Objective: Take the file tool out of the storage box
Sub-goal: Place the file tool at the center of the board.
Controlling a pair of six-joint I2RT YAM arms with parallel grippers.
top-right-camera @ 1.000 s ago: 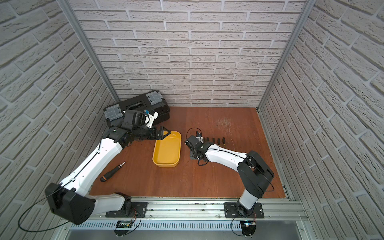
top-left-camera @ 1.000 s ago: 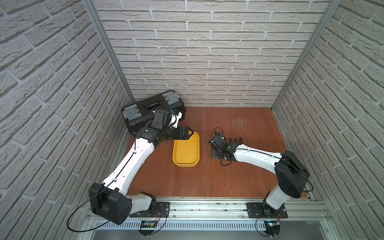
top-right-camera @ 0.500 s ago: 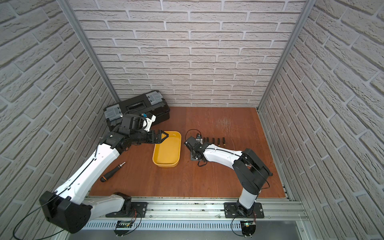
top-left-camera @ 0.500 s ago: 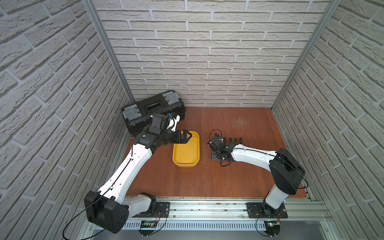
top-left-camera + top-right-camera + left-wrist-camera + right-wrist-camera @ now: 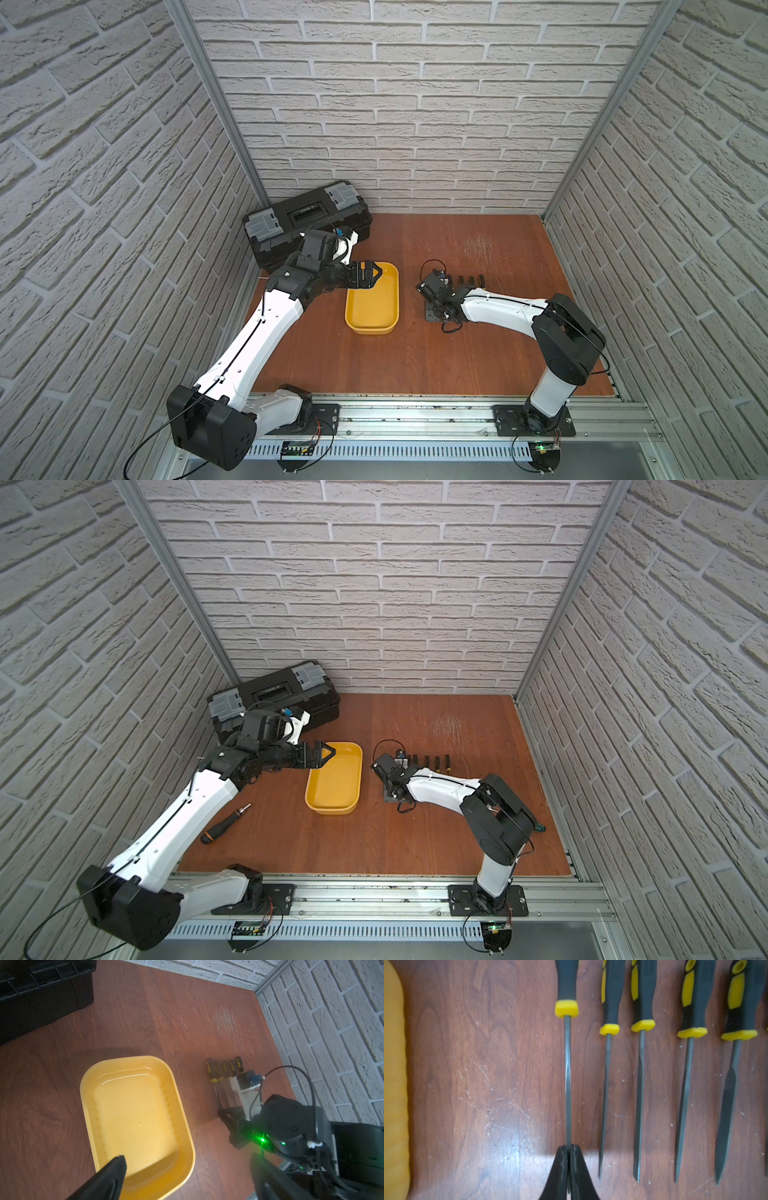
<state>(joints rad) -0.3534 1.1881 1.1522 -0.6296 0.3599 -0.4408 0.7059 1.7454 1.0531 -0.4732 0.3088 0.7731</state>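
I will next move my right gripper down to the bare part of the tabletop just below it, beside the other files, and let go of the file tool's blade tip.
The storage box [image 5: 372, 329] is a shallow yellow tub on the wooden table, and its inside shows bare in both top views [image 5: 334, 785] and in the left wrist view [image 5: 135, 1109]. My left gripper [image 5: 371, 276] hangs open over the tub's far end, with nothing between its fingers [image 5: 119, 1165]. To the right of the tub, my right gripper [image 5: 568, 1148] is shut on the blade tip of a file tool [image 5: 568, 1084] with a black and yellow handle. That file lies parallel to several others [image 5: 641, 1064] in a row, low at the table. Only the tub's edge [image 5: 392, 1084] shows beside it.
A black toolbox [image 5: 307, 220] with grey latches stands shut at the back left corner. A black-handled screwdriver [image 5: 224, 829] lies on the table under my left arm. Brick walls close in three sides.
My left gripper has drifted slightly nearer over the tub's far end, still open. The right gripper has stayed shut on the file and moved lower.
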